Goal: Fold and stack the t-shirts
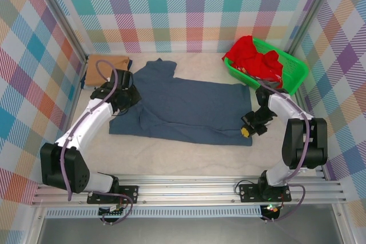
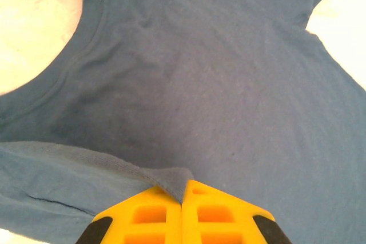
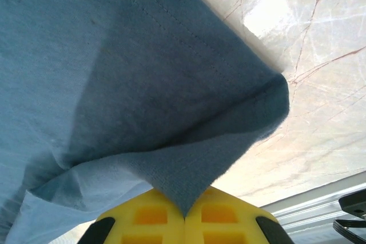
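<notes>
My right gripper will move outward along the hem, then lower and release the raised fold over the flat blue cloth just outward below.
A slate-blue t-shirt (image 1: 189, 107) lies spread across the middle of the table. My left gripper (image 1: 123, 102) is at its left edge, shut on a pinch of the blue cloth (image 2: 171, 178). My right gripper (image 1: 247, 131) is at the shirt's right front corner, shut on a fold of the same cloth (image 3: 189, 190). A tan t-shirt (image 1: 106, 68) lies folded at the back left. A bright red t-shirt (image 1: 254, 56) is bunched in the green basket (image 1: 289, 78).
The green mesh basket stands at the back right, close behind my right arm. Checked walls close in the table on three sides. A metal rail (image 1: 189, 190) runs along the near edge. Bare tabletop (image 1: 189, 161) shows in front of the blue shirt.
</notes>
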### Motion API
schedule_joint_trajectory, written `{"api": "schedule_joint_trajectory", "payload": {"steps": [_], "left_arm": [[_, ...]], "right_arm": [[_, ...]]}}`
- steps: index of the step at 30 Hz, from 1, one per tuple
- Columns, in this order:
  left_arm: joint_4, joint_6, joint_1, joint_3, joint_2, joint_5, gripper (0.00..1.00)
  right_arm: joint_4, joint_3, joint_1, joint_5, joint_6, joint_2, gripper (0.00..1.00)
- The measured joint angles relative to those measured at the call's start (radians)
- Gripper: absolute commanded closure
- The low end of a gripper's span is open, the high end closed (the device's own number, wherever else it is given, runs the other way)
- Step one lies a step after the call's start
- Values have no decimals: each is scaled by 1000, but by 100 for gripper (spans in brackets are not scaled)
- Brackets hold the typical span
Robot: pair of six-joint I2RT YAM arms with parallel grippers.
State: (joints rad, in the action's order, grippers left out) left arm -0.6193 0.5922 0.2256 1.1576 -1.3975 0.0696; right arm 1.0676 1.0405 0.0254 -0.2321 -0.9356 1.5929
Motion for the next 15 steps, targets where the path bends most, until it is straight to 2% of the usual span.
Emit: {"api": "schedule_joint_trajectory", "payload": {"steps": [15], "left_arm": [[21, -40, -12, 32, -98, 19, 100]], "right_arm": [[-20, 0, -26, 26, -11, 14, 100]]}}
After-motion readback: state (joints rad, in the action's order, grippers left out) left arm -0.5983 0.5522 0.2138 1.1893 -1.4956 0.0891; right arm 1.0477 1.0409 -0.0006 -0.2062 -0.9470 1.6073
